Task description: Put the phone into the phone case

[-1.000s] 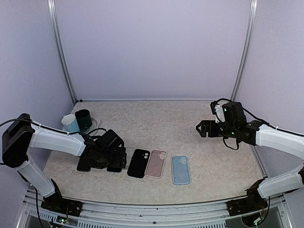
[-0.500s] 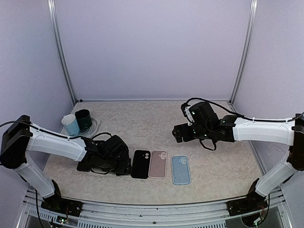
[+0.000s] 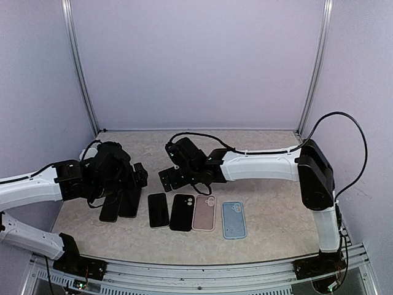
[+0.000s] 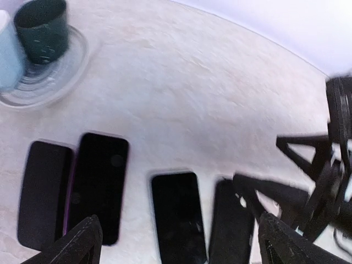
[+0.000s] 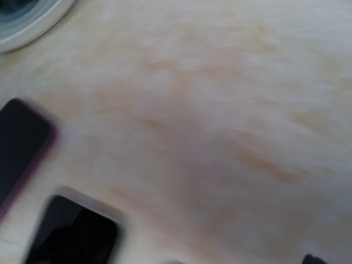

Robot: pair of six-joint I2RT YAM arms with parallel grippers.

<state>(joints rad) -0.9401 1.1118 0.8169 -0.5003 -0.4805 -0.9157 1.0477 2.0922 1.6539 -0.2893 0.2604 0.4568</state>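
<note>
The black phone [image 5: 76, 234] beside the black case is below my right gripper and further back. My right gripper needs to move down and back onto that phone next.
A black phone [image 3: 158, 209] [image 4: 177, 217] lies flat, screen up, just left of a black phone case [image 3: 182, 212] [image 4: 231, 228]. Further right lie a pink case [image 3: 203, 212] and a blue case [image 3: 233, 219]. Two more dark phones [image 3: 120, 204] [image 4: 99, 184] lie side by side to the left. My left gripper [image 3: 138, 178] [image 4: 181, 250] hovers open behind the phones, holding nothing. My right gripper [image 3: 164, 180] [image 4: 256, 160] hangs open just behind the black case, also holding nothing. The right wrist view is blurred and shows a phone corner [image 5: 71, 234].
A dark green cup [image 4: 41, 22] and a light blue cup [image 4: 6, 52] stand on a clear plate [image 4: 66, 77] at the back left; the left arm hides them in the top view. The right arm [image 3: 264, 165] stretches across the table's middle.
The right arm has swept from the far right across to just behind the cases. The left gripper has lifted and pulled back, leaving one phone beside the black case.
</note>
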